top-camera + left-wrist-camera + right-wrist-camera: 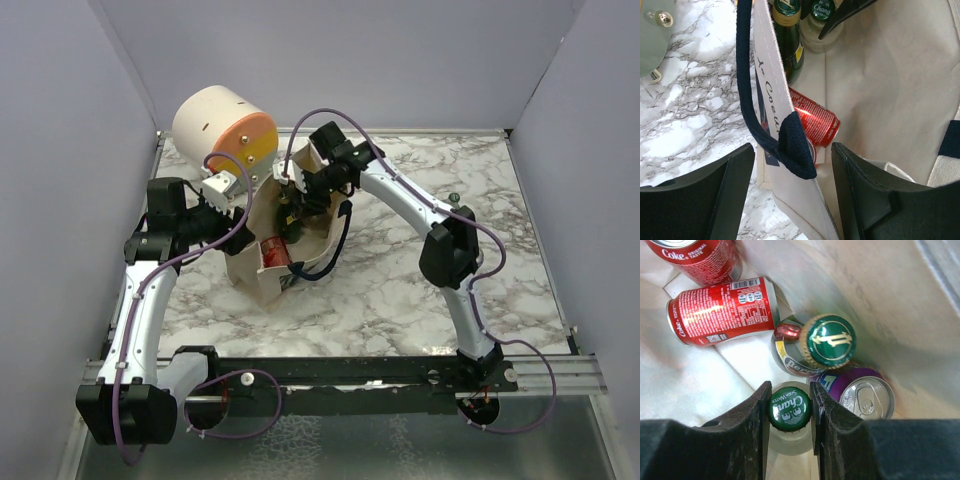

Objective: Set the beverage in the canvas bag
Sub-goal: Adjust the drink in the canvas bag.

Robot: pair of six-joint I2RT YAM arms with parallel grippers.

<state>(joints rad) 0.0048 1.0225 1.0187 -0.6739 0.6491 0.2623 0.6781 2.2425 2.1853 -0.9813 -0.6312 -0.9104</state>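
My right gripper is to shift next toward the bag's side opposite the drum and release the clear bottle's green cap, because that side is to its right in the top view.
The canvas bag (262, 275) stands open mid-table, beige with navy handles. My right gripper (789, 405) is down inside it, shut on the green cap of a clear soda water bottle (789, 412) that stands upright on the bag's floor. Next to it stand a green bottle (830, 340) and a purple can (865, 397); two red cola cans (722, 310) lie nearby. My left gripper (792, 170) is open, its fingers straddling the bag's near wall (790, 200) and navy handle (745, 90) without closing on them.
A cream-and-orange drum (222, 128) lies at the back left, close behind the bag. Grey walls enclose the marble table (450, 290) on three sides. The right arm (440, 240) arches over the table's middle into the bag.
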